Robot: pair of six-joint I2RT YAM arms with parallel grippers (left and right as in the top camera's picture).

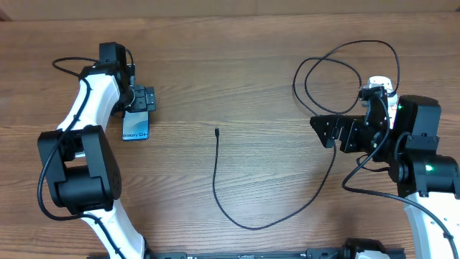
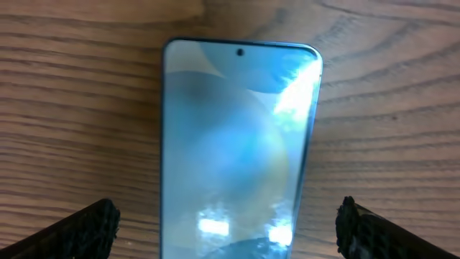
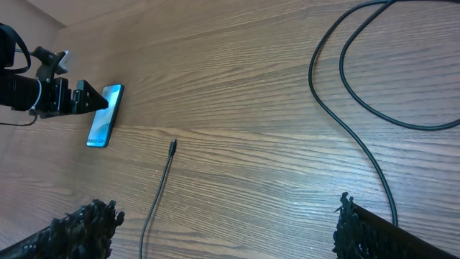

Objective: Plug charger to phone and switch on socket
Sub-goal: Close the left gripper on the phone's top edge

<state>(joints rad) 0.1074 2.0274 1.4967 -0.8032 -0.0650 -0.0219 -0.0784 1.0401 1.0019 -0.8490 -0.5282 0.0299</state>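
Note:
I will next lower my left gripper onto the phone's far half [image 2: 233,165] and close across its long edges, as the phone is centred under the gap between my open fingers.
The phone [image 1: 135,127] lies flat on the wooden table at the left, light blue screen up. My left gripper [image 1: 139,106] hovers over its far end, open, one finger on each side; in the left wrist view the phone [image 2: 237,144] lies between the fingers [image 2: 228,234] with a gap on each side. The charger's connector tip [image 1: 217,132] lies free mid-table. Its thin black cable [image 1: 248,226] curves down and right, then loops at the back right. My right gripper [image 1: 325,130] is open and empty above the cable; its view shows the tip [image 3: 173,144] and the phone [image 3: 105,115]. The socket's white end [image 1: 379,87] peeks from behind the right arm.
The cable's loops [image 1: 345,65] lie on the table behind the right gripper and show in the right wrist view [image 3: 359,93]. The left arm's thin black wire [image 1: 68,66] arches at the far left.

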